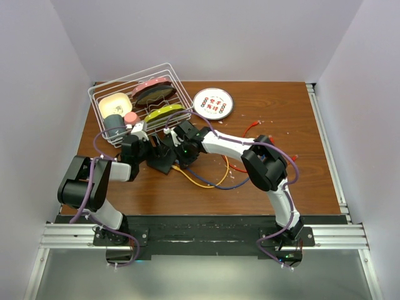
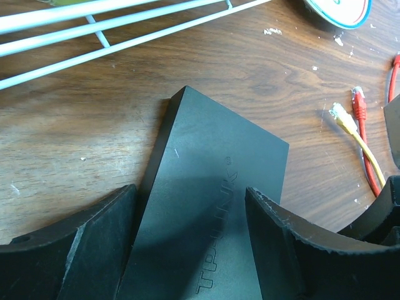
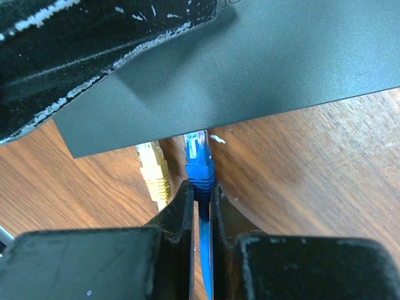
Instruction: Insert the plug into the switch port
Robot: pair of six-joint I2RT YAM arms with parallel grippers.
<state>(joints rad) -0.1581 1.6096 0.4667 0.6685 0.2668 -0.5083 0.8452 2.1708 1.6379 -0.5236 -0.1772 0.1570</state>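
My right gripper needs to push the blue plug in under the switch's near edge (image 1: pixel 174 162) (image 3: pixel 195 130), just past the gripper, and let go, because the plug's clear tip still shows.
The switch (image 2: pixel 212 206) is a flat matte-black box lying on the wood table, also seen in the top view (image 1: pixel 164 159). My left gripper (image 2: pixel 190 244) is open over it, with one finger (image 2: pixel 81 250) along its left edge and the other over its right part; I cannot tell whether they touch it. My right gripper (image 3: pixel 201 187) is shut on the blue plug (image 3: pixel 199 156). The plug's clear tip reaches the switch's near edge (image 3: pixel 250 81), and the port side is hidden under that edge. A yellow plug (image 3: pixel 153 169) lies just left of the blue one.
A white wire rack (image 1: pixel 140 103) with dishes stands behind the switch, and its wires (image 2: pixel 125 25) run close above my left gripper. A patterned white plate (image 1: pixel 213 103) lies at the back. Yellow and blue cables (image 1: pixel 203 181) loop in front. A loose red plug (image 2: pixel 358 100) lies to the right.
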